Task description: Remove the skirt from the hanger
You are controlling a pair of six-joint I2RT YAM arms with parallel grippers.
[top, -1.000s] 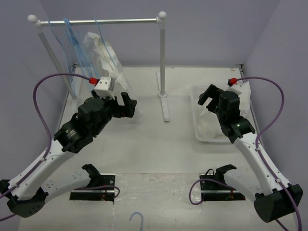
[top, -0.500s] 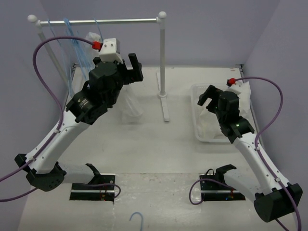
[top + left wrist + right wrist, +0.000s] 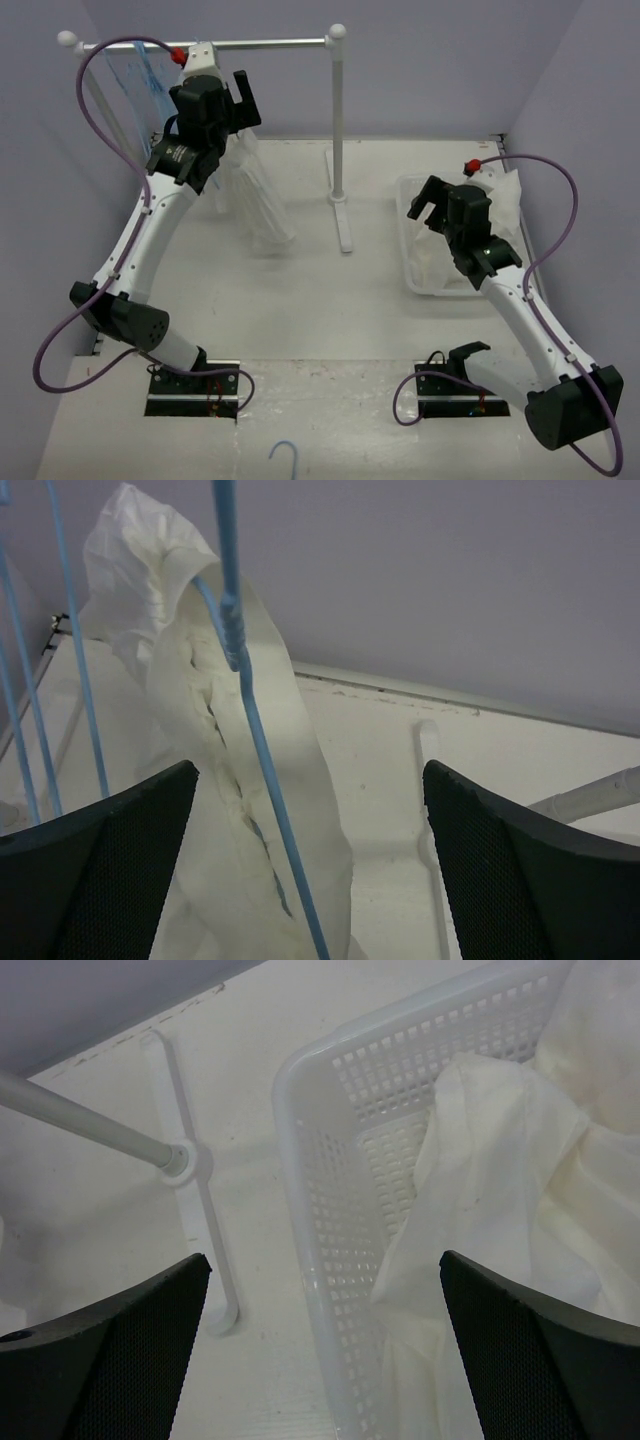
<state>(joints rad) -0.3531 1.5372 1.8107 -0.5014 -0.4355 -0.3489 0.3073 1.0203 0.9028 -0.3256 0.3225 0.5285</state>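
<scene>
I should keep my left gripper raised by the silver bar and close its black fingers onto the wire next, because the light-blue hanger's sloping wire (image 3: 281, 815) already runs between them.
The white skirt (image 3: 262, 205) hangs from the left part of the silver rail (image 3: 285, 43), its lower end trailing toward the table. In the left wrist view it drapes in folds (image 3: 190, 710) over the light-blue hanger (image 3: 262, 770). My left gripper (image 3: 220, 100) is raised to the rail. It is open (image 3: 310, 790), with the hanger wire and the skirt between its black fingers, neither touched. In the top view the arm hides the hanger. My right gripper (image 3: 430, 205) is open (image 3: 325, 1270) above the basket's left wall, holding nothing.
Other blue hangers (image 3: 140, 75) hang at the rail's left end (image 3: 80, 680). A white post (image 3: 338, 130) with a flat foot stands mid-table. A white perforated basket (image 3: 412, 275) at right holds white cloth (image 3: 500, 1210). A loose blue hanger (image 3: 285, 455) lies at the near edge.
My left arm has swung up and back from well above the table to the rail, bringing its open gripper around the hanger and skirt. The right arm has hardly moved.
</scene>
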